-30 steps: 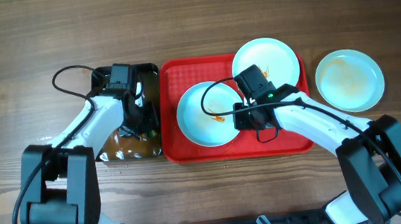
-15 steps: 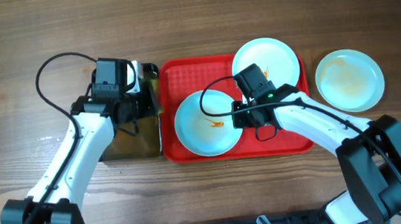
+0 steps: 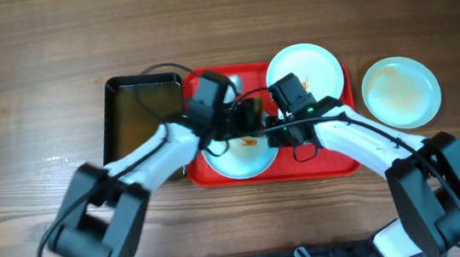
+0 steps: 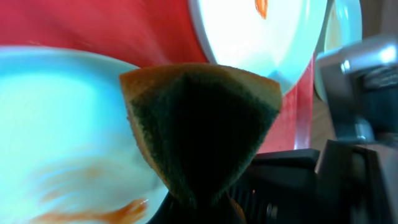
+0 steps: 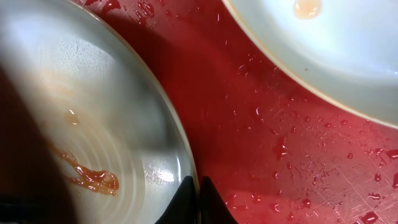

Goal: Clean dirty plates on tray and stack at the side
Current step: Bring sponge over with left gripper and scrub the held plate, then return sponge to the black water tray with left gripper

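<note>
My left gripper will next wipe the front plate (image 3: 235, 164) with its sponge, because the plate still has an orange smear. It will then swing over the black tub (image 3: 141, 112), go down and let go of the sponge there.
The red tray (image 3: 349, 163) holds two dirty plates. The front plate (image 3: 235, 164) carries an orange smear (image 5: 87, 175). My right gripper (image 3: 279, 132) is shut on its right rim (image 5: 186, 168), fingertips pinched together (image 5: 198, 190). My left gripper (image 3: 249, 120) is shut on a green and yellow sponge (image 4: 199, 118) and holds it over this plate (image 4: 56, 118), just above the smear (image 4: 93, 211). The back plate (image 3: 305, 69) lies at the tray's back right with a small orange stain (image 5: 308, 7). A third plate (image 3: 401, 92) lies on the table right of the tray.
A black tub (image 3: 143, 112) of brownish liquid stands left of the tray. Water drops lie on the tray floor (image 5: 273, 137) between the two plates. Both arms cross over the tray's middle, close together.
My left arm has swung right from the black tub to over the front plate, carrying the sponge. The right gripper has closed on the rim.
</note>
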Robot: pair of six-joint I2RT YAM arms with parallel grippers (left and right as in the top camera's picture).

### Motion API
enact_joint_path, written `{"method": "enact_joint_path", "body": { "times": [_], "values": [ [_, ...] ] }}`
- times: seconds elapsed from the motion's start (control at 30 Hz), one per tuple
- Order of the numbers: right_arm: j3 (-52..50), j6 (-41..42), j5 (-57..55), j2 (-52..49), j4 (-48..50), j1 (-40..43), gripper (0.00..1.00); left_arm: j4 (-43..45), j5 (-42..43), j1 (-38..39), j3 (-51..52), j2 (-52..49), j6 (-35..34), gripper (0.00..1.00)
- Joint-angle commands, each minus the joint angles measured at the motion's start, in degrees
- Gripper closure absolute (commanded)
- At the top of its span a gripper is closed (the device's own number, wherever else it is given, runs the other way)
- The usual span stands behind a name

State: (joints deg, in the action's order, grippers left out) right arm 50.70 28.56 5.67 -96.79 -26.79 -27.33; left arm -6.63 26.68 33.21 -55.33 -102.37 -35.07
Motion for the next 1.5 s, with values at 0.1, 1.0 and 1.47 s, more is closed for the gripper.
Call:
{"method": "enact_joint_path", "body": {
  "times": [0.1,1.0,1.47],
  "values": [
    [-0.6,-0.8,-1.2,-0.8,-0.3,-0.2,0.95,3.3,4.0,3.4,-0.2,-7.2,-7.4,0.96],
    [-0.6,-0.7,-1.2,-0.8,-1.0,-0.1,0.96,-27.5,-25.8,-12.9,-0.2,17.9,15.8,0.96],
    [-0.6,-0.8,-1.1,-0.8,-1.4,-0.1,0.96,-30.6,-26.8,-19.5,-0.1,0.1,24.4,0.51]
  ]
}}
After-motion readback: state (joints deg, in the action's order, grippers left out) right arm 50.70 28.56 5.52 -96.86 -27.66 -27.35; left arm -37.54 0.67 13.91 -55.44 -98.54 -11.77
